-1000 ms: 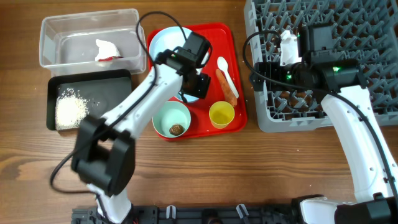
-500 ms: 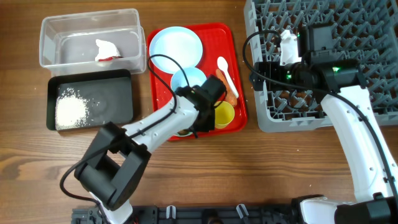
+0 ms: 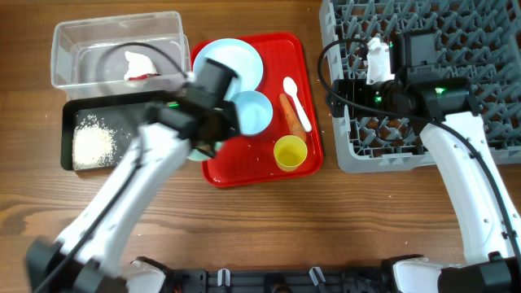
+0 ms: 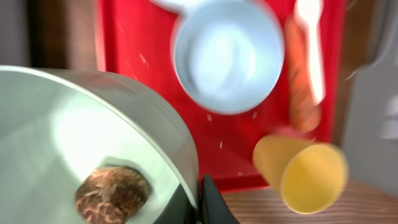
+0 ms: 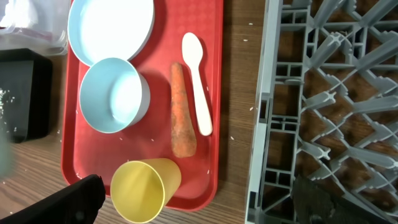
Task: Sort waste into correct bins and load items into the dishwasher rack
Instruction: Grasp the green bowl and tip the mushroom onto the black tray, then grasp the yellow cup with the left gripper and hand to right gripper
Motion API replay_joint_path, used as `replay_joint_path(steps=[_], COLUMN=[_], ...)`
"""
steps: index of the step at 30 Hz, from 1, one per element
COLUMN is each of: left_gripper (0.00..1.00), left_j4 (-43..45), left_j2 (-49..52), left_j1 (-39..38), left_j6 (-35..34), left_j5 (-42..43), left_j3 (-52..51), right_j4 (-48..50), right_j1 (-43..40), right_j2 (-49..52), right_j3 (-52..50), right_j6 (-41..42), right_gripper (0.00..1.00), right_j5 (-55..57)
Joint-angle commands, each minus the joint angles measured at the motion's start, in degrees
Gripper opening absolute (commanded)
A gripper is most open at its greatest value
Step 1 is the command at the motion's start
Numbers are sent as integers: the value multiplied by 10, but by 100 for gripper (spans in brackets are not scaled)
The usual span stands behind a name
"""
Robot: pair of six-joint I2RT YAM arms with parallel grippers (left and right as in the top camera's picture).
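The next move for my left gripper is to tip the bowl with the brown lump [image 4: 112, 193] over the black tray. Then it needs to bring the bowl down onto the near corner of the red tray.
My left gripper [image 4: 202, 202] is shut on the right rim of the mint-green bowl [image 4: 74, 124], which holds a small brown lump [image 4: 112, 193]. From overhead the bowl [image 3: 198, 150] hangs at the left edge of the red tray [image 3: 244, 169], under the blurred left gripper [image 3: 216, 140]. On the tray lie a pale-blue plate [image 3: 232, 61], a pale-blue bowl [image 3: 248, 111], a carrot stick [image 3: 291, 114], a white spoon [image 3: 296, 102] and a yellow cup [image 3: 291, 152]. My right gripper [image 5: 199, 208] stands open and empty over the left edge of the grey dishwasher rack [image 3: 456, 32].
A clear tub [image 3: 73, 49] at the back left holds a red-and-white wrapper [image 3: 140, 67]. In front of it a black tray [image 3: 122, 110] holds white rice [image 3: 92, 145]. Bare wood runs along the table's front.
My left gripper shut on the mint-green bowl's rim and swung it left from the tray's front toward the black tray. The right arm has not moved.
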Motion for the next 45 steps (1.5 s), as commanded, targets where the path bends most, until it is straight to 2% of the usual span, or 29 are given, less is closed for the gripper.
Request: replay_joint_path(steps=[1,3,6,8,11,14,16,21,26,29,32,34,35,38,40,43,45], left_gripper=[4,4,4,4,4,4,4,4,4,4,4,4,4,4,4,4,19], left_j4=[-2,3,10,17,31,36,36,36,10,-10,-10,-12,-20,-43,-31,-2,20], left_j2=[-42,-32,16,47,148,244,287,318,317,277,189,133,112,116,126,138,149], left_j1=[112,203,344,398,477,507,513,515,521,505,443,361,289,117,0,-78,-105], left_j6=[76,129,226,278,368,436,455,448,438,470,470,469,457,369,308,269,269], left_j5=[60,127,297,382,559,695,766,905,905,869,741,600,469,195,76,17,16], left_j3=[8,4,1,0,0,0,0,0,1,1,1,1,1,-3,-32,-65,-72], right_j4=[5,5,5,7,10,9,9,5,5,5,8,16,17,8,5,8,13], right_j1=[2,2,2,2,2,2,2,2,2,2,2,2,2,2,2,2,2], right_j2=[6,6,6,6,10,10,10,10,10,10,10,10,10,10,11,11,11], right_j3=[-5,-5,-5,-5,-5,-5,-5,-5,-5,-5,-5,-5,-5,-5,-5,-5,-5], right_j6=[8,8,8,8,8,8,8,10,6,7,8,14,23,21,21,21,21], right_gripper=[100,100,100,100,100,100,100,100,100,100,100,100,100,100,100,100,100], right_j5=[-5,-5,-5,-5,-5,-5,-5,-5,-5,-5,-5,-5,-5,-5,-5,-5,-5])
